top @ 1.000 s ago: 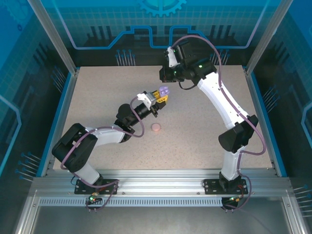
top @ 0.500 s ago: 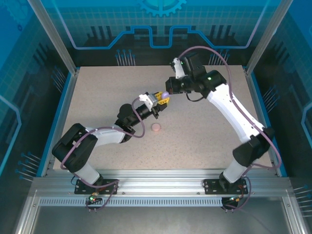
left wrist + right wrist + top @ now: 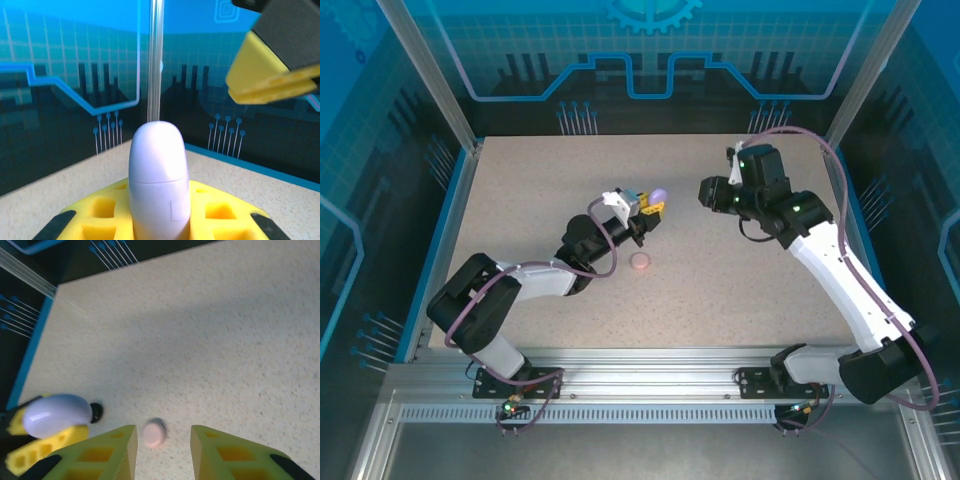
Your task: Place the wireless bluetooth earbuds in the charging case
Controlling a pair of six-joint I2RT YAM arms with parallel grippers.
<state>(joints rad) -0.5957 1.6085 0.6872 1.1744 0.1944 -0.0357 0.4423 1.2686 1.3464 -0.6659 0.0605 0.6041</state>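
My left gripper should tilt downward next, go back down to the bare tabletop beside the pink case, to the right of it, and let go of the purple case (image 3: 660, 193).
My left gripper (image 3: 648, 205) is shut on a pale purple charging case (image 3: 660, 193), lifted over the middle of the table. In the left wrist view the case (image 3: 159, 180) stands upright between the yellow fingers (image 3: 220, 215) with its lid closed. My right gripper (image 3: 705, 193) hangs just right of it, open and holding nothing. Its fingertips (image 3: 125, 445) stand apart in the right wrist view, which also catches the purple case (image 3: 56, 415) at the lower left. The earbuds are out of view.
A small round pink case (image 3: 640, 262) lies on the speckled table (image 3: 740, 290), below the raised grippers; it appears blurred between my right fingers (image 3: 154, 434). A small black round thing (image 3: 96, 411) sits beside the purple case. Blue walls (image 3: 420, 200) ring the table.
The right gripper came from the back down to the purple case, then drew away to the right and opened. The left gripper stayed shut on the case, hardly moving.
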